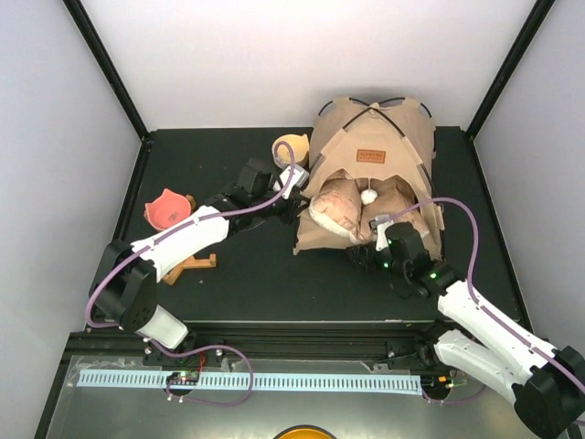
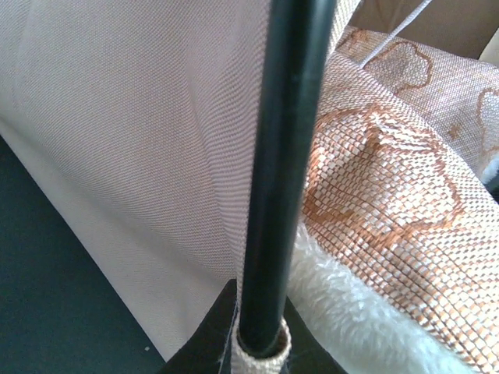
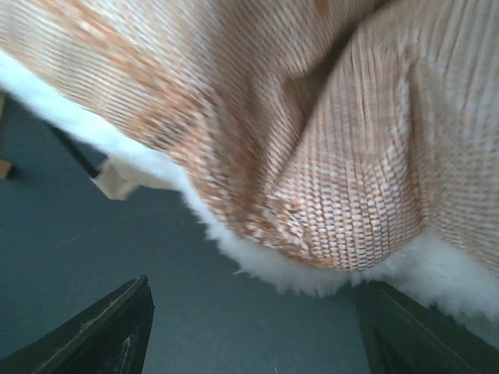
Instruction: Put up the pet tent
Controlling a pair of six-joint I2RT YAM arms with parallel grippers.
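Observation:
My left gripper will drag the black pole back and left in the top view next, before opening, as the tent stands close to the rear wall.
The pet tent (image 1: 370,137) stands at the back right, tan canvas over crossed black poles, with a brown label (image 1: 370,156) and a white ball (image 1: 368,195) hanging in its doorway. A beige patterned pillow (image 1: 338,208) bulges out of the opening. My left gripper (image 1: 294,201) is at the tent's left front corner. In the left wrist view its dark fingers (image 2: 199,347) are shut on the black pole (image 2: 277,156), just above the pole's fabric sleeve (image 2: 261,360). My right gripper (image 1: 364,256) is open in front of the pillow's (image 3: 351,156) fluffy white edge, with nothing between its fingers (image 3: 117,331).
A pink cat-shaped bowl (image 1: 167,208), a tan cup (image 1: 291,146) and a small wooden piece (image 1: 196,263) lie left of the tent. A white slotted strip (image 1: 256,380) runs along the near edge. Black frame posts stand at the back corners.

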